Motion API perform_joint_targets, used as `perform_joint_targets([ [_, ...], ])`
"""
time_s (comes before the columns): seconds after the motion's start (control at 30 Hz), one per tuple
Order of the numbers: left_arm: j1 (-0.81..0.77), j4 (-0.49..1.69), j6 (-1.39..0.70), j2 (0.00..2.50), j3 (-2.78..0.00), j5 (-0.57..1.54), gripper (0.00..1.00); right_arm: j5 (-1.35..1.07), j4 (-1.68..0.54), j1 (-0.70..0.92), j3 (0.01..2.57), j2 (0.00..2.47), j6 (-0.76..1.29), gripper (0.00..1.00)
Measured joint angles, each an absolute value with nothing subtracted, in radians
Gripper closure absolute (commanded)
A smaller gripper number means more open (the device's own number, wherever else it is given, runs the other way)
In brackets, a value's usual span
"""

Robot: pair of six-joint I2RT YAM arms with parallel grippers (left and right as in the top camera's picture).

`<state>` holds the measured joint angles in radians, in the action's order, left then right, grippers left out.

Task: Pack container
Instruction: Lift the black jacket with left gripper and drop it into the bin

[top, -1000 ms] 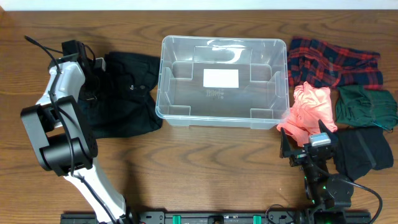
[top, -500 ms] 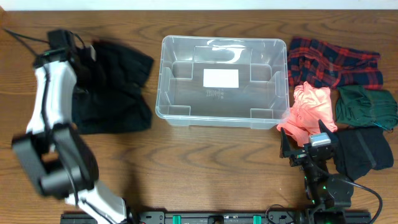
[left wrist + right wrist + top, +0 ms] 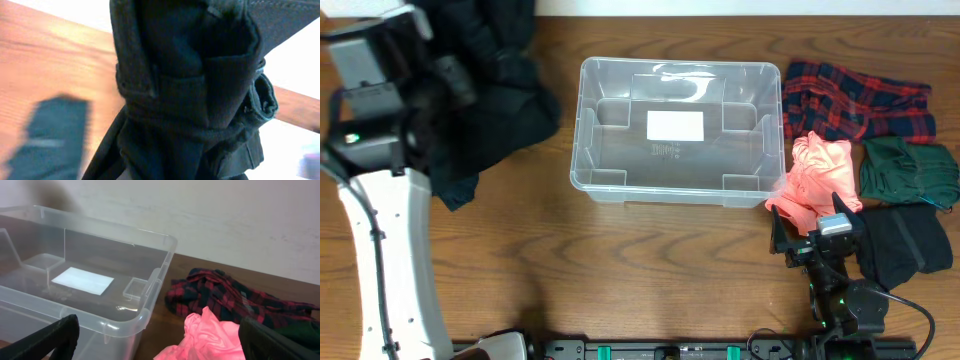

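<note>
I need to carry the garment across, go down and let it go, because the container's empty near end (image 3: 625, 133) is below my left gripper and to its right in the overhead view.
The clear plastic container (image 3: 620, 150) with a white label on its bottom stands at the table's middle, empty; it also shows in the right wrist view (image 3: 145, 312). My left gripper (image 3: 445, 75) is raised at the far left, shut on a black garment (image 3: 495, 100) that hangs from it and fills the left wrist view (image 3: 190, 100); its fingers are hidden by the cloth. My right gripper (image 3: 817, 237) is open and empty, low at the front right, facing a pink garment (image 3: 820, 180) beside the container's right end.
Right of the container lie a red plaid garment (image 3: 855, 100), a dark green garment (image 3: 905, 170) and a black garment (image 3: 905, 245). The pink garment (image 3: 210, 337) and the plaid garment (image 3: 225, 297) show in the right wrist view.
My left arm has risen and swung toward the back left, lifting the black garment off the table. The right arm has not moved.
</note>
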<state>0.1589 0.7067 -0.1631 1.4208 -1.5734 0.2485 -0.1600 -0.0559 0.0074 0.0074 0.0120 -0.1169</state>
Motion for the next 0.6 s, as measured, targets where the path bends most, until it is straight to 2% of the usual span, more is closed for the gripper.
perform_joint_targets([
  [0.3,-0.111,0.631,-0.45,1.459,-1.573,0.323,0.94,-0.16,-0.056,0.007,0.007,0.012,-0.117,0.01],
  [0.6,-0.282,0.616,-0.536,1.62,-1.573,0.339,0.94,-0.16,-0.056,0.007,0.007,0.012,-0.117,0.01],
])
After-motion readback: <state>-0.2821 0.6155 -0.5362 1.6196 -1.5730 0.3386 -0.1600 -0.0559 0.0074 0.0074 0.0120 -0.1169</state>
